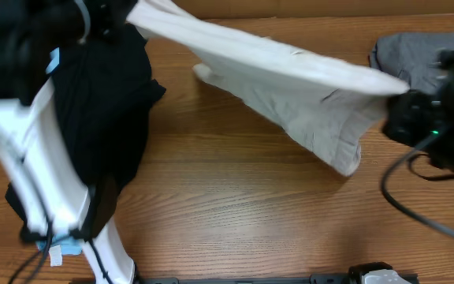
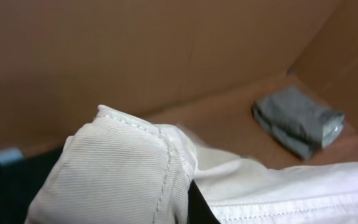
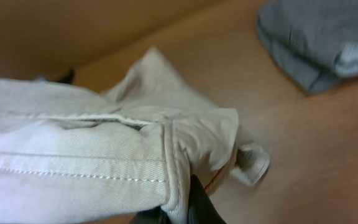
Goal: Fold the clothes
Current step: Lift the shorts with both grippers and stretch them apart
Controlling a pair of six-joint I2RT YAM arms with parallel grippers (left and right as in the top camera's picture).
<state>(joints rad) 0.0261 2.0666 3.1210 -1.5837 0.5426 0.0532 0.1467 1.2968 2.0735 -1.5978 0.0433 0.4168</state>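
Note:
The shorts are hanging in the air, so my left gripper will next bring the hem of one leg of the shorts down onto the bare tabletop (image 1: 173, 57) by the cardboard side, next to the black garment (image 1: 109, 102), and let go of it.
The pale beige shorts (image 1: 290, 83) hang stretched in the air between my two grippers, sagging toward the table in the middle. At the upper left my left gripper (image 1: 130, 14) is shut on one end of the shorts (image 2: 117, 174); a dark finger (image 2: 201, 208) shows under the cloth. My right gripper (image 1: 402, 96) is shut on the other end, at the stitched waistband (image 3: 92, 162), with its dark finger (image 3: 199, 202) pressed against the hem. A large black garment (image 1: 109, 102) lies crumpled at the left, partly under my white left arm (image 1: 30, 158).
A folded grey garment (image 1: 416, 51) lies at the back right, seen also as the grey garment (image 2: 297, 121) and grey garment (image 3: 322, 37). A brown cardboard wall (image 2: 135, 50) runs along the back. A light-blue scrap (image 1: 53, 59) peeks beside the black garment. Cables (image 1: 416, 205) trail at the right.

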